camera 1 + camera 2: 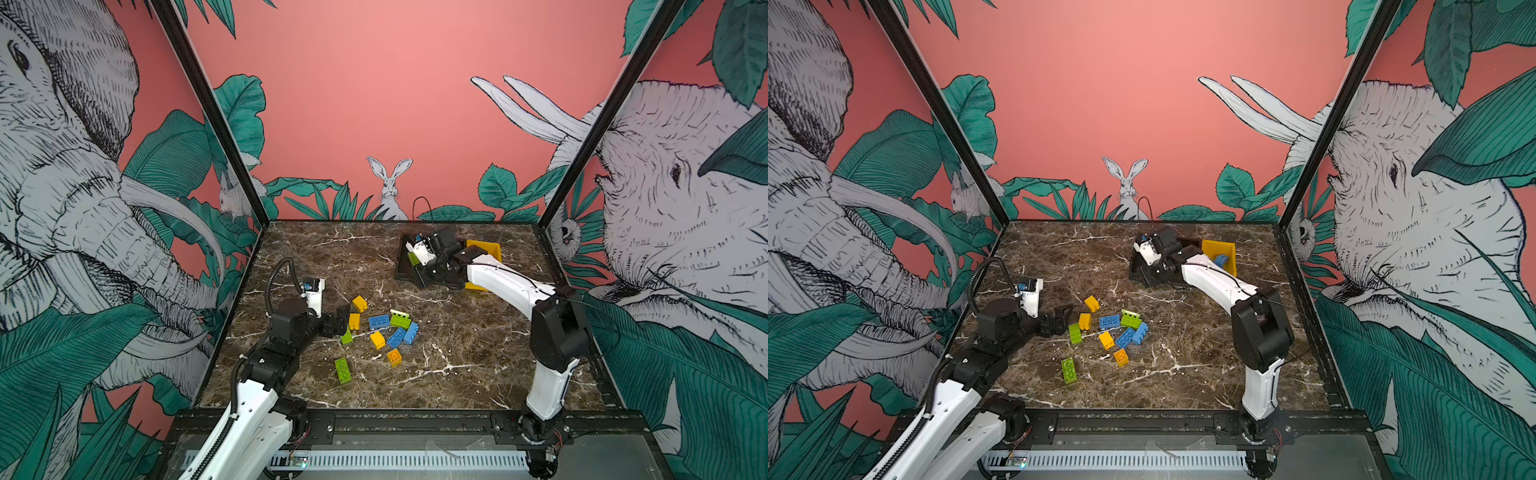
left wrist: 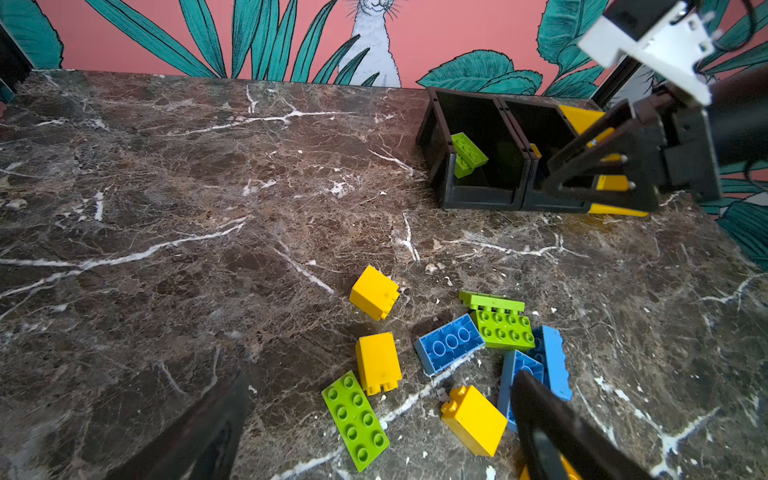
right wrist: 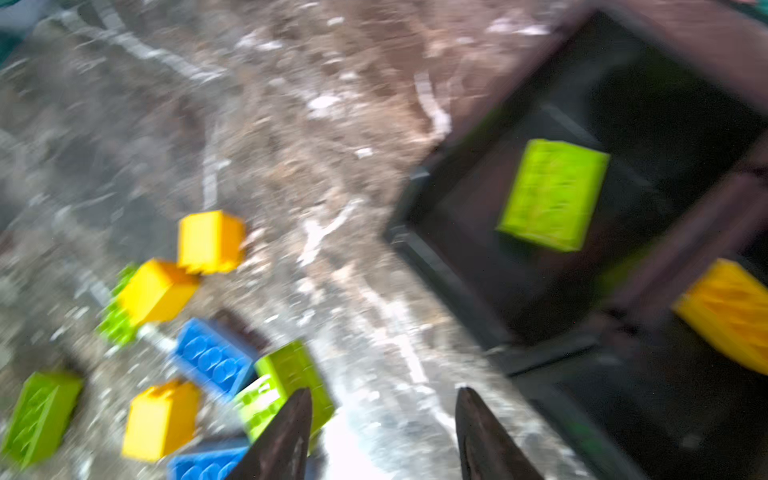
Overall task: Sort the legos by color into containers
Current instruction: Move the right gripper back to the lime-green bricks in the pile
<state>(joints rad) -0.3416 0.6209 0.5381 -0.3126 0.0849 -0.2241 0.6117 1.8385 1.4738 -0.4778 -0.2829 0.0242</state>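
My right gripper will move back and go down onto the lime green lego (image 1: 399, 313) (image 3: 299, 374) standing on its side, because that lego is below the open fingers and closer to my base.
Several loose legos (image 1: 379, 321) in lime green, yellow and blue lie in a cluster on the marble table, also seen in the left wrist view (image 2: 449, 347). My left gripper (image 1: 338, 320) (image 2: 382, 376) is open at the cluster's left side, well above the table (image 2: 355, 419) and empty. The two joined black containers (image 1: 401, 266) hold a green brick (image 3: 552, 193) and a yellow brick (image 3: 727, 311). The yellow container (image 1: 1219, 247) holds a blue brick (image 1: 1221, 261). My right gripper (image 1: 422, 279) (image 3: 384, 392) hovers open and empty over the black containers' front edge; that view is blurred.
The containers stand at the back right of the table (image 1: 478, 353), near the rear wall. The right arm (image 1: 507, 286) reaches across the yellow container and hides part of it. Patterned side walls close in both sides.
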